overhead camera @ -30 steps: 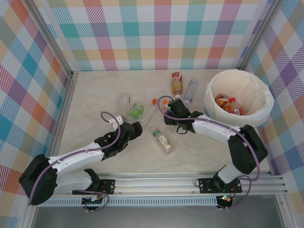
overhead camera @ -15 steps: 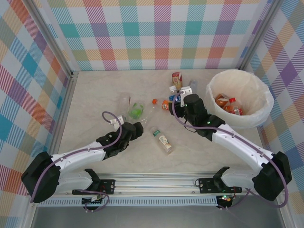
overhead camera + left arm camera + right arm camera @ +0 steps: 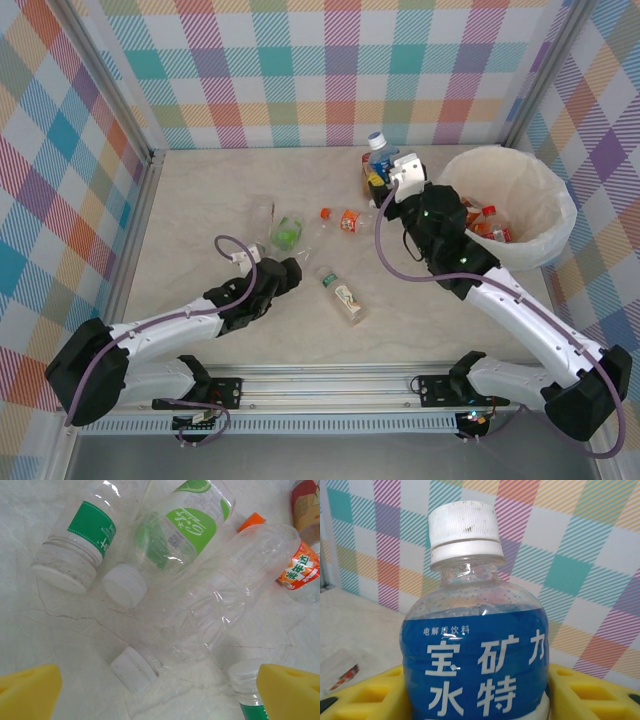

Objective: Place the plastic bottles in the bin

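Observation:
My right gripper swings sideways over the bin's white-lined opening next and releases the blue-labelled bottle, since the bin stands between this gripper and the checked side.
My right gripper is shut on a blue-labelled plastic bottle with a white cap, held upright above the table just left of the bin. In the right wrist view that bottle sits between the yellow fingers. The bin is lined in white and holds several orange and red-labelled bottles. My left gripper hovers open over a clear bottle, a light green-labelled one and a dark green-labelled one. An orange-labelled bottle and another green-labelled bottle lie mid-table.
A tan-labelled bottle lies partly behind my right gripper near the back. Checked walls enclose the table on three sides. A metal rail runs along the near edge by the arm bases.
The right arm has lifted the blue-labelled bottle off the table and carried it up and back, towards the bin. The left arm has hardly moved.

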`<state>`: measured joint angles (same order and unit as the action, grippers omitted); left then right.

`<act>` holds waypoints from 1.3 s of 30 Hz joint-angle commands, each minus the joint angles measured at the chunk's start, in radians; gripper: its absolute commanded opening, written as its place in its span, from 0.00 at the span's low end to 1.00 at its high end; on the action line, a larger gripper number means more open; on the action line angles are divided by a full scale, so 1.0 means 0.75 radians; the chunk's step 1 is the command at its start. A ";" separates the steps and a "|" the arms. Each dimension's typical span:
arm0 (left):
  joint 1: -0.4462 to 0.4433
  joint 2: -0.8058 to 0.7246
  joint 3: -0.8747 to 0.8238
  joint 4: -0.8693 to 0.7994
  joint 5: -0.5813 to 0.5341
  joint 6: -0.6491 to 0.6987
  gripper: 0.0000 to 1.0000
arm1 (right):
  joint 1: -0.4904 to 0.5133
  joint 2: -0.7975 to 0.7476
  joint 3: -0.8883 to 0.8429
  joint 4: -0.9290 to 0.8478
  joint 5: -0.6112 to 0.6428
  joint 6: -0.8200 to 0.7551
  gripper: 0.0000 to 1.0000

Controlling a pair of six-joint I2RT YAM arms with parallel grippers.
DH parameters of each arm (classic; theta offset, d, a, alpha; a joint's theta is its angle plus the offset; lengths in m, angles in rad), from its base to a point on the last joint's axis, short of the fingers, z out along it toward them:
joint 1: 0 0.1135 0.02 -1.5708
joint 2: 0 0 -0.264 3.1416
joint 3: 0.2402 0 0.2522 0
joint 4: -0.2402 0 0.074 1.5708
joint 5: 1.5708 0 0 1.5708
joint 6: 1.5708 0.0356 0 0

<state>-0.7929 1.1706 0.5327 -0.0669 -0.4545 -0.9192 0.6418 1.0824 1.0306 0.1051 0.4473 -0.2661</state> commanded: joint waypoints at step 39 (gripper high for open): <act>0.282 -0.029 0.224 -0.402 0.148 0.069 1.00 | -0.733 -0.049 0.141 -0.603 0.004 0.352 0.54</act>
<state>-0.6270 1.1492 0.6575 -0.2810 -0.3969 -0.9234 0.0975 1.0576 1.1080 -0.3065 0.4789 -0.0360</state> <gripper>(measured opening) 0.999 0.559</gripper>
